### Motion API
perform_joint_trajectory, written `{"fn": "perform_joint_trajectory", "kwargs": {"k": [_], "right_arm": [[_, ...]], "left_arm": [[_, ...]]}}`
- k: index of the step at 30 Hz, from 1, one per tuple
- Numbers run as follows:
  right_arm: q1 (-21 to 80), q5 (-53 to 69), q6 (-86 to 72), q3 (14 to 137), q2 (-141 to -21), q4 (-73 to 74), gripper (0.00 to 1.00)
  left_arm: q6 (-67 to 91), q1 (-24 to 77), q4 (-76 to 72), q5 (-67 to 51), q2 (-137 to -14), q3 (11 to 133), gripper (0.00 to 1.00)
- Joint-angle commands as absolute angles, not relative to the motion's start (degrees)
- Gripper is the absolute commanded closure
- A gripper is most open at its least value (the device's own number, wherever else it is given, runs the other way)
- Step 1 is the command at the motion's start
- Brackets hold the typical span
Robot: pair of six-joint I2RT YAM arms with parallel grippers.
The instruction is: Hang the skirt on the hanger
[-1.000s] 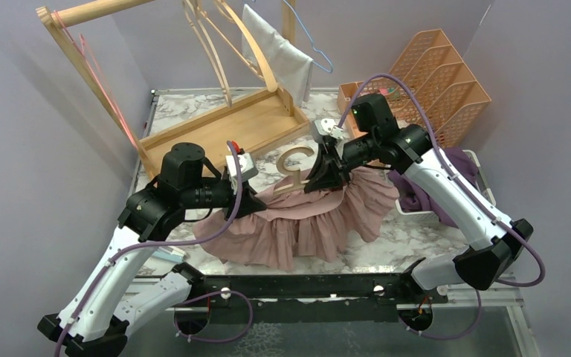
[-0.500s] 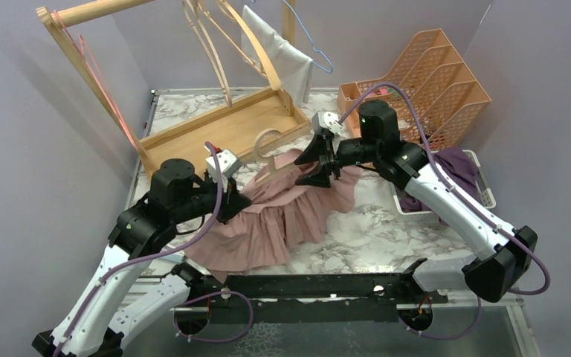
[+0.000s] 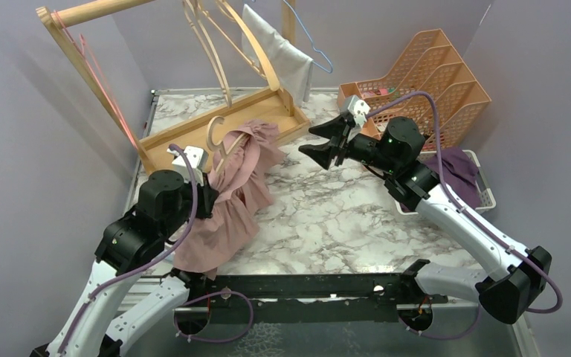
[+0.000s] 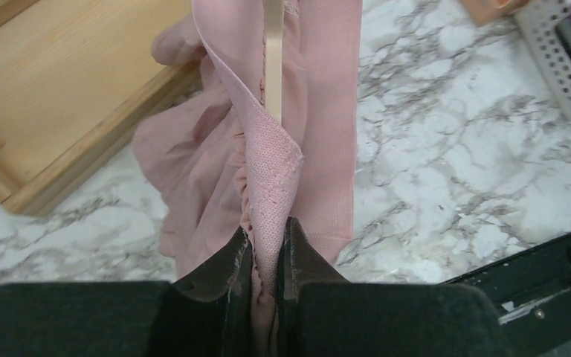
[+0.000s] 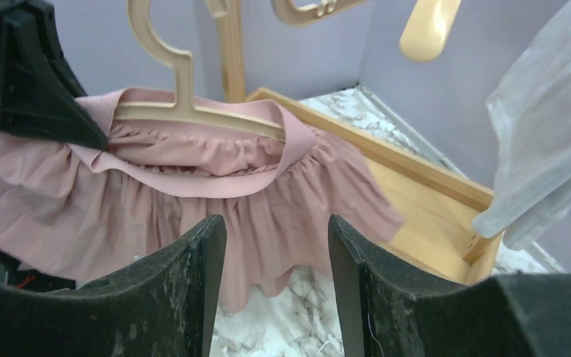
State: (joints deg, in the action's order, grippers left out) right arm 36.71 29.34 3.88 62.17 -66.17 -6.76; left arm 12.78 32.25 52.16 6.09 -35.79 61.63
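Observation:
My left gripper rises and moves outward to the rack's top bar (image 3: 108, 9) next, hooks the hanger there and releases, because the waistband already wraps the hanger's bar.
The pink skirt (image 3: 227, 216) hangs by its waistband over a pale wooden hanger (image 3: 214, 132), held up at the left beside the rack's base. My left gripper (image 4: 266, 227) is shut on a fold of the waistband (image 4: 271, 171), and the hanger's bar (image 4: 273, 59) runs away just beyond it. In the top view this gripper (image 3: 210, 195) is half buried in cloth. My right gripper (image 3: 318, 141) stands open in the air to the right, apart from the skirt. Between its empty fingers (image 5: 201, 290) the skirt (image 5: 193, 208) and hanger (image 5: 193, 111) show some way off.
A wooden clothes rack with a tray base (image 3: 193, 130) fills the back left, with spare hangers (image 3: 227, 44) and a white cloth (image 3: 282, 56) on it. An orange file organiser (image 3: 439, 74) and a white basket (image 3: 485, 195) of purple cloth (image 3: 457, 167) stand at the right.
My right gripper has let go of the skirt and hanger, opened and drawn back to the right. The left arm has carried skirt and hanger left and up towards the rack.

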Motion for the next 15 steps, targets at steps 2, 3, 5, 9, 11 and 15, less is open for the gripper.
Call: {"fn": "perform_joint_trajectory", "kwargs": {"k": [2,3,5,9,11,15], "right_arm": [[37.0,24.1,2.9,62.3,-65.8,-10.5,0.43],[37.0,24.1,2.7,62.4,-65.9,-10.3,0.43],[37.0,24.2,2.4,62.4,-66.0,-10.2,0.43],[37.0,23.5,2.3,62.3,-65.9,-9.5,0.43],[37.0,23.2,2.1,62.2,-65.7,-9.0,0.43],[36.9,22.8,1.6,61.5,-65.2,-8.8,0.43]], "left_arm": [[20.7,32.1,54.9,22.9,-37.6,66.5,1.0],[21.8,32.1,54.9,25.6,-37.9,67.2,1.0],[23.5,32.1,54.9,30.6,-38.7,68.7,1.0],[25.2,32.1,54.4,37.8,-42.1,73.5,1.0],[25.6,32.1,54.2,41.3,-44.6,76.9,1.0],[23.7,32.1,50.1,44.7,-50.1,83.8,1.0]]}}
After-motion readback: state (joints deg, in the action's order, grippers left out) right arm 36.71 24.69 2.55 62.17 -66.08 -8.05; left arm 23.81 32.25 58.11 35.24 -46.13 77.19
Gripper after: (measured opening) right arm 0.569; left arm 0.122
